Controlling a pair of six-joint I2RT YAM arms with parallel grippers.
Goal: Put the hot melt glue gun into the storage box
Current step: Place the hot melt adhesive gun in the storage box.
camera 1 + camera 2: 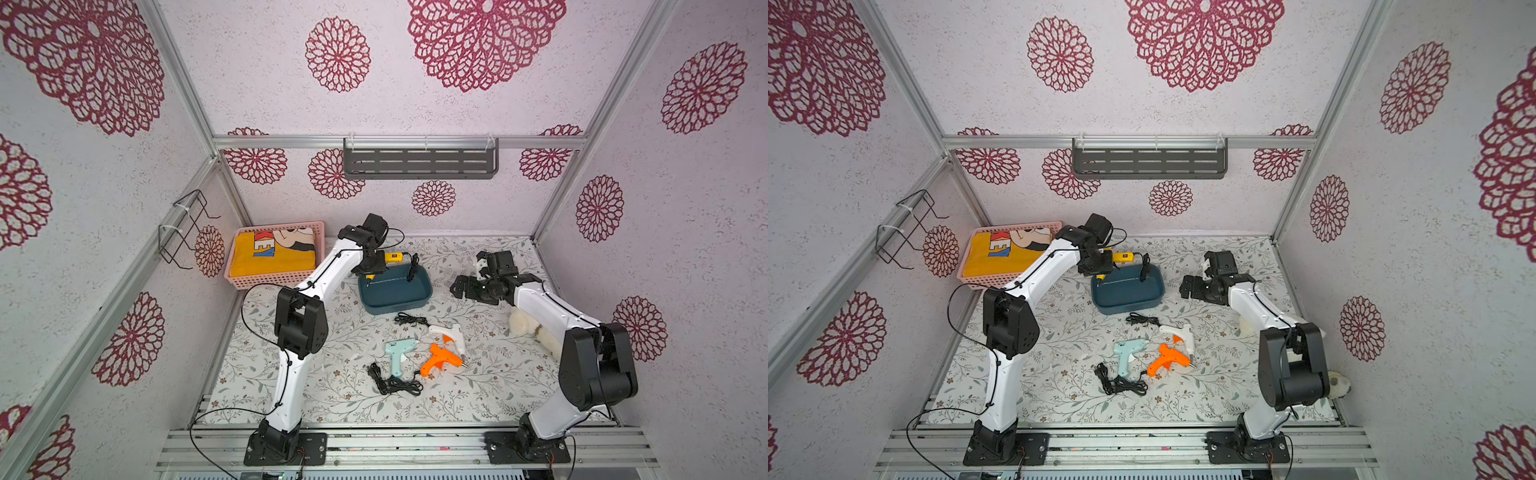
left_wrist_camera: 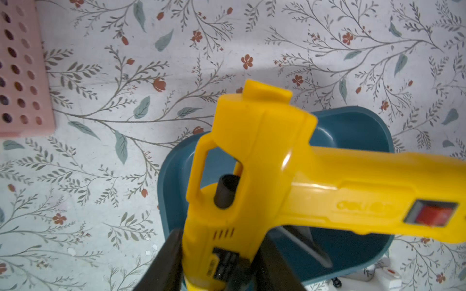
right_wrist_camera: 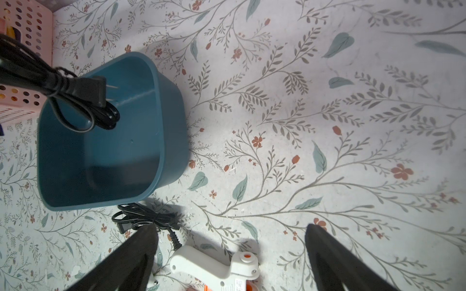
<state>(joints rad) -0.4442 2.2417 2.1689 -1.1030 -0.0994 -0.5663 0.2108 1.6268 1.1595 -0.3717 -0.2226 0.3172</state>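
Observation:
My left gripper lowers toward the bottom of the storage box (image 2: 297, 258) next and releases the glue gun's body there, as the glue gun still hangs high above the storage box's rim.
My left gripper (image 2: 220, 238) is shut on the barrel of a yellow hot melt glue gun (image 2: 264, 176), one black finger on each side. In both top views the glue gun (image 1: 392, 257) (image 1: 1125, 257) hangs over the far left corner of the dark teal storage box (image 1: 415, 305) (image 1: 1142, 305). Its nozzle points down into the box and its handle sticks out beyond the far rim. The gun's black cord and plug (image 3: 95, 93) dangle over the storage box (image 3: 171, 113). My right gripper (image 1: 459, 286) (image 3: 230, 226) hovers open to the right of the box, holding nothing.
A white glue gun (image 1: 451, 334), a light blue one (image 1: 397, 353) and an orange one (image 1: 438, 361) lie in front of the box with black cord bundles (image 1: 401, 384). A pink lattice basket (image 1: 270, 282) holding yellow cloth stands at the back left. A white plush (image 1: 525, 326) lies by my right arm.

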